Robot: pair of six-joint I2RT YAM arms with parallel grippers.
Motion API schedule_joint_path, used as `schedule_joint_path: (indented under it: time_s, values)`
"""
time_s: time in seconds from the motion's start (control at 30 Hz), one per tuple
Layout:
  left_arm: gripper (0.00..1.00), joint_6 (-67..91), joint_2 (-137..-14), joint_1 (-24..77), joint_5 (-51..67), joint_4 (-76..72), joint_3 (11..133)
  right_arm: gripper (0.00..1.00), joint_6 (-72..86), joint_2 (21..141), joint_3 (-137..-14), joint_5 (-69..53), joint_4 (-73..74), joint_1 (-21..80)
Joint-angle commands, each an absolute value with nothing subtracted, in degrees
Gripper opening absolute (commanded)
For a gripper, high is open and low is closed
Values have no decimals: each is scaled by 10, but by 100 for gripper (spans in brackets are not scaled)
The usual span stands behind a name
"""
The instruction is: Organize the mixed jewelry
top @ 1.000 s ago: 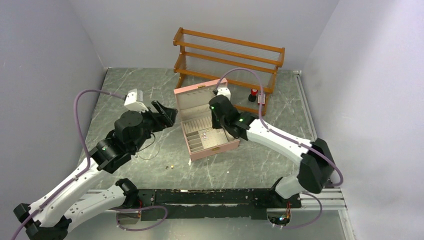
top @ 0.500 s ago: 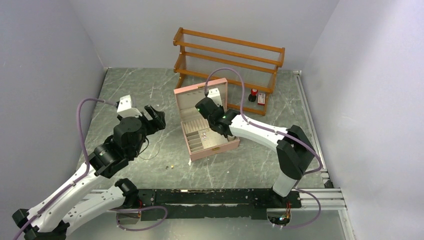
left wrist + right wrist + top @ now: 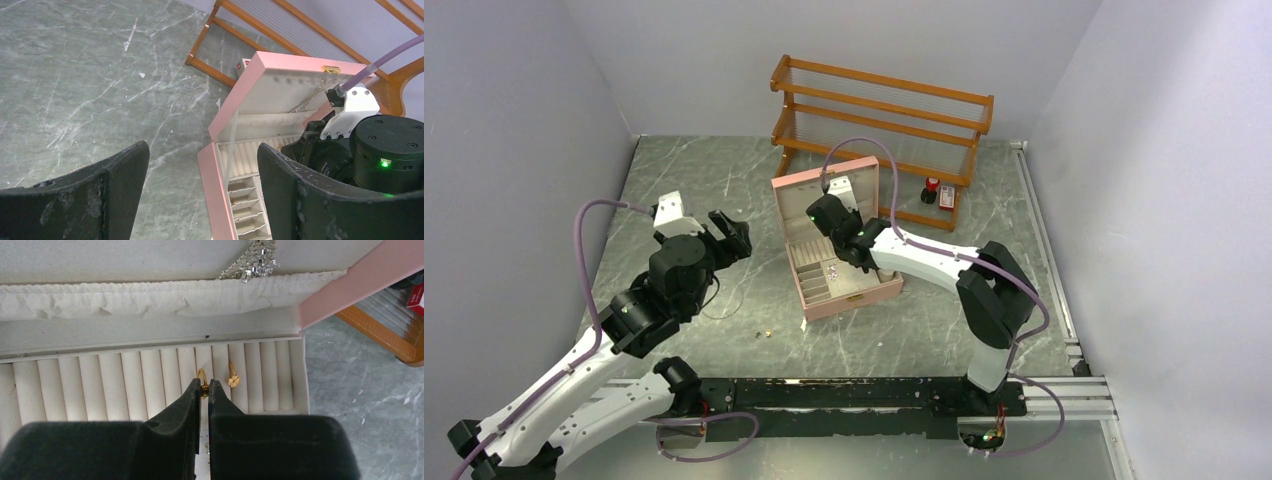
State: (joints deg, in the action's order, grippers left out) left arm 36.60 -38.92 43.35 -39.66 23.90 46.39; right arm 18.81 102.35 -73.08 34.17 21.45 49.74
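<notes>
The gold ring still sits over a roll. Next, my right gripper lowers and shifts away from the flower ring, into the adjoining gap.
The pink box (image 3: 856, 294) stands open, lid up. My right gripper (image 3: 204, 385) is shut on a gold ring (image 3: 201, 374) at the white ring rolls (image 3: 100, 385) in the back of the box. A second gold ring with a flower (image 3: 233, 380) sits in the rolls just right of it. A sparkly silver piece (image 3: 252, 262) hangs in the lid pocket. Small bits (image 3: 834, 270) lie in a box compartment. My left gripper (image 3: 732, 232) is open and empty, above the table left of the box (image 3: 216, 200). A thin chain (image 3: 722, 303) and a tiny gold bit (image 3: 767, 333) lie on the table.
A wooden rack (image 3: 879, 100) stands at the back. A small red-and-black bottle (image 3: 932, 188) and a small red-and-white pack (image 3: 947, 197) sit under its right end. Grey walls close in both sides.
My right gripper has moved left and back across the box to the ring rolls. My left gripper has drawn back to the left, away from the box.
</notes>
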Motion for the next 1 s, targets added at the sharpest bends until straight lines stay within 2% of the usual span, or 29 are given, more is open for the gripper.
schedule_joint_path:
  time_s: [0.0, 0.97]
  values:
    - [83, 357, -394, 436, -414, 244, 467, 1, 176, 1035, -743, 342, 191, 500]
    - [82, 361, -395, 436, -423, 250, 464, 3, 178, 1073, -742, 332, 234, 499]
